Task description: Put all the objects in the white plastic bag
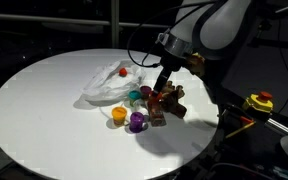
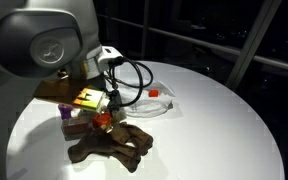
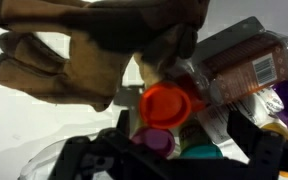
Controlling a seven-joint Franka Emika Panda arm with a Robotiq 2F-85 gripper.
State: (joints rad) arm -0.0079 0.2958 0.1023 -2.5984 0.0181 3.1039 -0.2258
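Observation:
I should next lower my gripper past the red cup point(image 3: 169, 103), toward the bag, onto the purple top point(image 3: 156, 141) of the small olive-green cup, because it shows between my open fingers.
My gripper point(image 1: 163, 86) hangs open just above the cluster of toys on the round table, holding nothing. A brown glove lies under and beside it, and also shows in an exterior view point(image 2: 109, 146). Around them sit a red piece point(image 1: 147, 93), a teal piece point(image 1: 134, 98), a yellow piece point(image 1: 119, 115) and a purple piece point(image 1: 136, 122). In the wrist view the red cup point(image 3: 169, 103), small olive-green cup with a purple top point(image 3: 156, 142) and teal cup point(image 3: 199, 155) lie between my spread fingers point(image 3: 269, 150), below a brown figure point(image 3: 54, 60). The white plastic bag point(image 1: 106, 88) lies crumpled beside the toys.
A small red thing point(image 1: 122, 72) lies on the bag. A clear packet with a barcode point(image 3: 249, 60) lies among the toys. A yellow-and-red emergency stop button point(image 1: 259, 102) stands off the table's edge. The white table point(image 1: 44, 120) is round, with dark surroundings.

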